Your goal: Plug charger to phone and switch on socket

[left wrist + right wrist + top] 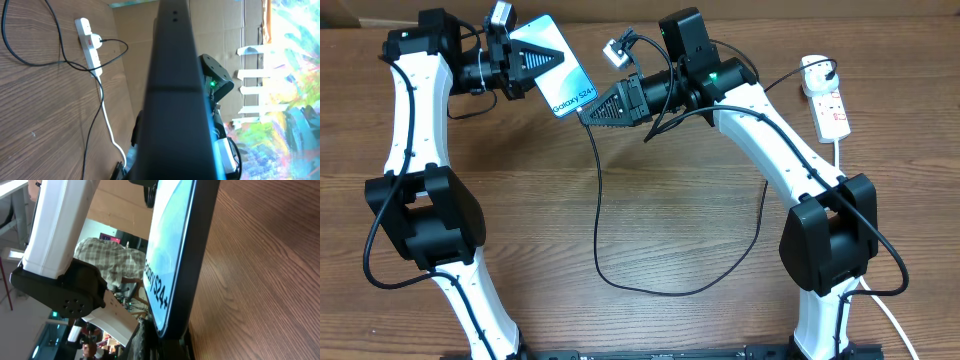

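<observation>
My left gripper brings the still raised phone down and back next, lays it flat and releases it. Clear tabletop lies below and back from the gripper.
The phone (pixel 570 85) is held off the table at the back, screen up, and my left gripper (pixel 548 58) is shut on its upper half. In the left wrist view its black side edge (pixel 175 100) fills the middle. My right gripper (pixel 588 112) is shut on the charger tip, pressed against the phone's lower end. In the right wrist view that end of the phone (pixel 172 255) sits right at my fingers (pixel 150 342), and the tip itself is hidden. The charger cable (pixel 597 220) loops over the table to the socket (pixel 830 105), where its white plug (pixel 817 70) sits.
The socket (pixel 87 42) lies at the back right with its thick white cord (pixel 885 315) running to the front edge. The slack cable loop covers the table's middle. A cardboard wall (pixel 135 55) stands behind the table.
</observation>
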Available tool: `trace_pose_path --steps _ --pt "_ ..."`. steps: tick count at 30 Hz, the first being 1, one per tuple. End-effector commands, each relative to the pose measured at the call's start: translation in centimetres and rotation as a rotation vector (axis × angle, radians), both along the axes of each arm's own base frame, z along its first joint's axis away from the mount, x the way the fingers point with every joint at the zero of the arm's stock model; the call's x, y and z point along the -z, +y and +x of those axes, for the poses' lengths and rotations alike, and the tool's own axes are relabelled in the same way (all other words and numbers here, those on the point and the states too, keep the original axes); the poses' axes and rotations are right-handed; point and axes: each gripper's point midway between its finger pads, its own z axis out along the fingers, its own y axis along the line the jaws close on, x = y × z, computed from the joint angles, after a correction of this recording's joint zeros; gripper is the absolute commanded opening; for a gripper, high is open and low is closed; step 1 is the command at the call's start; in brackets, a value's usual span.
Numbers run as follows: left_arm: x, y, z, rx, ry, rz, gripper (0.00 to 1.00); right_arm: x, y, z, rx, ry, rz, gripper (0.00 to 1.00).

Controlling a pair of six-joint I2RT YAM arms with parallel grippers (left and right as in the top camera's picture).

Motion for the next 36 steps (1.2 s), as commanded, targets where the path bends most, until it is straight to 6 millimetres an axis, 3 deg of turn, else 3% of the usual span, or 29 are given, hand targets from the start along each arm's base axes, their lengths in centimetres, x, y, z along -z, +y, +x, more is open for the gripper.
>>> trace_pose_path --steps 1,12,24,27,36 --pt "-0.5 -0.7 -0.5 0.016 -0.051 0.01 0.04 0.1 -0.4 1.2 0.041 -0.026 -0.013 0.04" --pt "0.0 -2.3 -1.0 0.05 -0.035 0.041 0.04 0.1 -0.4 1.7 0.064 -0.03 -0.02 0.04" --pt "0.1 -2.4 -1.0 0.053 -0.036 0.045 0.04 0.3 -0.4 2.0 0.081 -0.031 -0.033 0.04" --pt "0.8 -2.1 -0.9 0.047 -0.034 0.085 0.04 0.3 -0.5 2.0 0.078 -0.025 -0.033 0.2" --pt "2.2 -1.8 -0.7 0.041 -0.027 0.171 0.04 -0.1 -1.8 2.3 0.068 -0.017 -0.006 0.37"
